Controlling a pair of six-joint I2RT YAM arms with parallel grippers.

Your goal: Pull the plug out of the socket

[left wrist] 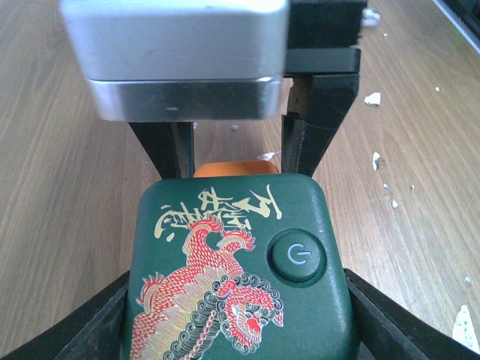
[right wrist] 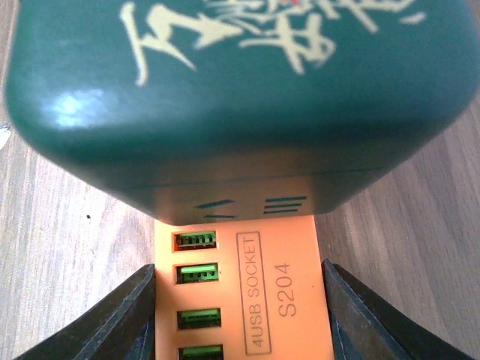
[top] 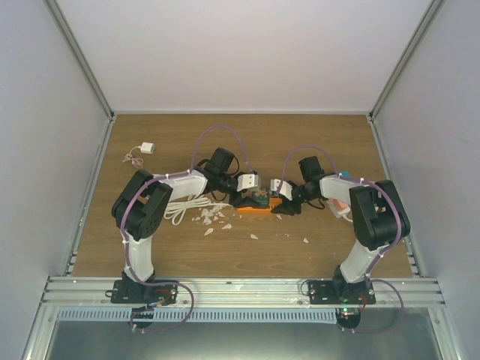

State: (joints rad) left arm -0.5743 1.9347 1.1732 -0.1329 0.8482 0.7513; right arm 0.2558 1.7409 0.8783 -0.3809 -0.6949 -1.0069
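I should raise my left gripper, cross and lower the plug onto wood by the adapter's cord, since that spot lies to the gripper's left in the top view.
A dark green plug [top: 259,196] with a red and gold dragon print sits plugged into an orange socket strip [top: 259,211] at the table's middle. My left gripper [top: 252,196] is shut on the plug; in the left wrist view the plug [left wrist: 232,277] fills the space between my left gripper's [left wrist: 236,330] black fingers [left wrist: 82,326]. My right gripper [top: 280,207] is shut on the strip's other end. In the right wrist view its fingers [right wrist: 112,322] flank the strip [right wrist: 251,292] beside the green USB ports, with the plug [right wrist: 240,90] just ahead.
A coiled white cable [top: 184,208] lies left of the strip. White scraps [top: 214,221] are scattered on the wood in front. A small white adapter [top: 147,148] with a cord lies at the back left. Enclosure walls stand on three sides.
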